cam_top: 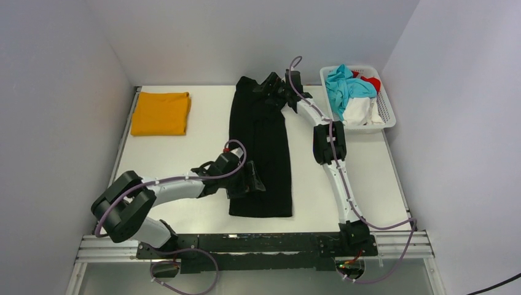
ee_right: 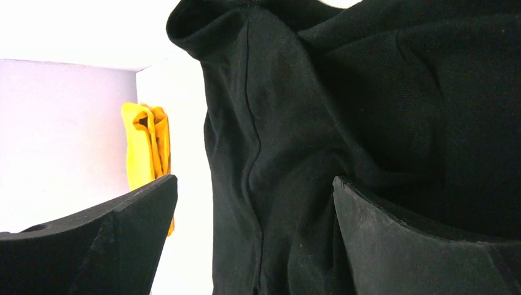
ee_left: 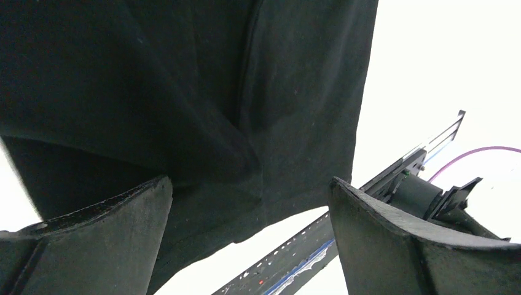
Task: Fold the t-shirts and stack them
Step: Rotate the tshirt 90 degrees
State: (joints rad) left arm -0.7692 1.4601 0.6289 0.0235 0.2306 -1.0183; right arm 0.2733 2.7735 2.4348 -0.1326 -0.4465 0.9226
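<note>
My left gripper should move back and to the left in the top view next, onto the black shirt's near corner (cam_top: 234, 212), because it is beyond the black shirt's near hem.
A black t-shirt (cam_top: 261, 147) lies in a long narrow fold down the middle of the table. An orange-yellow t-shirt (cam_top: 161, 113) lies folded at the far left; it also shows in the right wrist view (ee_right: 146, 147). My left gripper (cam_top: 253, 184) is open over the black shirt's near left edge; in its wrist view the cloth (ee_left: 203, 104) lies between and beyond the spread fingers (ee_left: 92, 239). My right gripper (cam_top: 268, 88) is open over the shirt's far end, with black cloth (ee_right: 295, 184) between its fingers (ee_right: 405, 239).
A white lattice basket (cam_top: 386, 110) stands at the far right with teal, white and red clothes in it. Grey walls close the table on three sides. The black arm rail (cam_top: 246, 246) runs along the near edge.
</note>
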